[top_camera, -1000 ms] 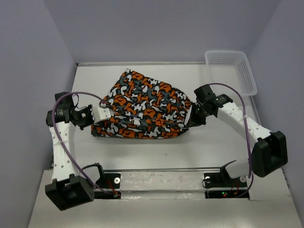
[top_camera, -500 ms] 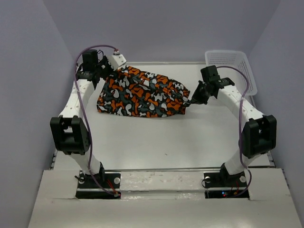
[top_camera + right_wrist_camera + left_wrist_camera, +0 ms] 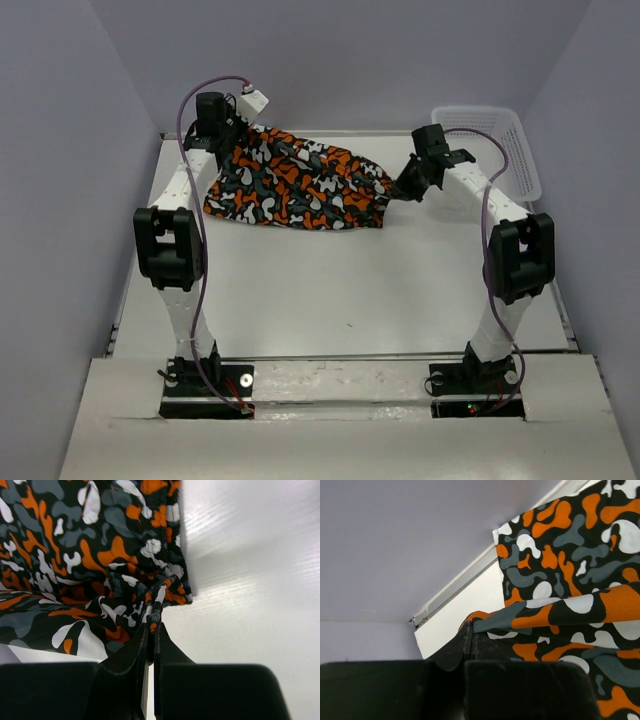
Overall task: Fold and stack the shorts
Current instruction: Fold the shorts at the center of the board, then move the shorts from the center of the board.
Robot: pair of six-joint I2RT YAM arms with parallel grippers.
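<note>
The pinched edge is still hanging above the lower layer. My left gripper needs to go down next and a little outward beside the lower layer's far corner (image 3: 262, 129) (image 3: 505, 539) and let go.
The shorts (image 3: 300, 186), printed in orange, black, grey and white blotches, hang stretched between both arms over the far half of the table. My left gripper (image 3: 236, 132) is shut on their left corner near the back wall; in the left wrist view the cloth (image 3: 570, 580) runs out from the pinched jaws of that gripper (image 3: 469, 630). My right gripper (image 3: 398, 192) is shut on the right corner, where the right wrist view shows bunched fabric (image 3: 100, 555) clamped between the fingertips of the gripper (image 3: 152, 627). The lower edge of the shorts sags toward the table.
A white mesh basket (image 3: 495, 145) stands at the back right corner, just behind the right arm. The grey back wall (image 3: 395, 540) and the table's rear edge (image 3: 455, 587) lie close behind the left gripper. White tabletop (image 3: 340, 290) stretches toward the arm bases.
Both arms have reached toward the back of the table, carrying the shorts away from the near side. The left gripper moved the most. Both grips have stayed shut.
</note>
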